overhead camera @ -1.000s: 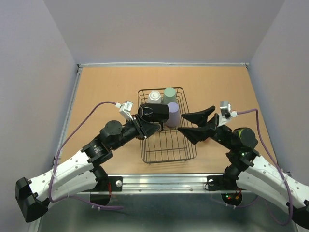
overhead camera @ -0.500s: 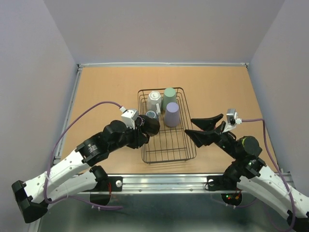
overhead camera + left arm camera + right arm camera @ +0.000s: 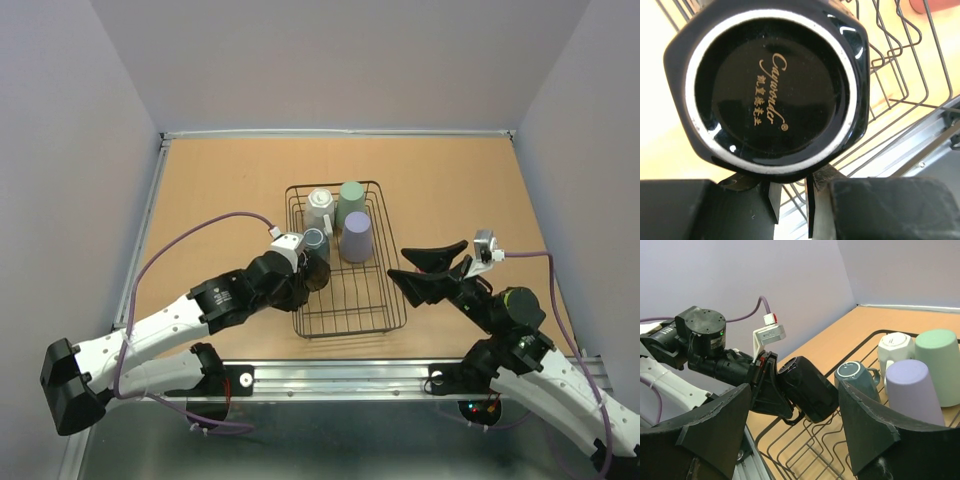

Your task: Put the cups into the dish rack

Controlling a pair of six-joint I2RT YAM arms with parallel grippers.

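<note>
That part of the rack beside the grey mug is empty. My left gripper will move back and down next to release the black mug there, on the rack's bare near wire.
My left gripper is shut on the handle of the black mug and holds it tilted over the left side of the wire dish rack. In the left wrist view the mug's glossy base fills the picture above my fingers. The white mug, green tumbler, lavender tumbler and grey mug stand upside down at the rack's far end. My right gripper is open and empty just right of the rack. The red-pink tumbler is partly hidden behind my right gripper in the top view.
The rack's near half is bare wire. A metal rail runs along the table's near edge. Grey walls close in the back and both sides. A reddish shape is cut off by the top edge of the left wrist view.
My left gripper has carried the black mug nearer and lower over the rack's left side, uncovering the grey mug. My right gripper has drawn back to the right, still open.
</note>
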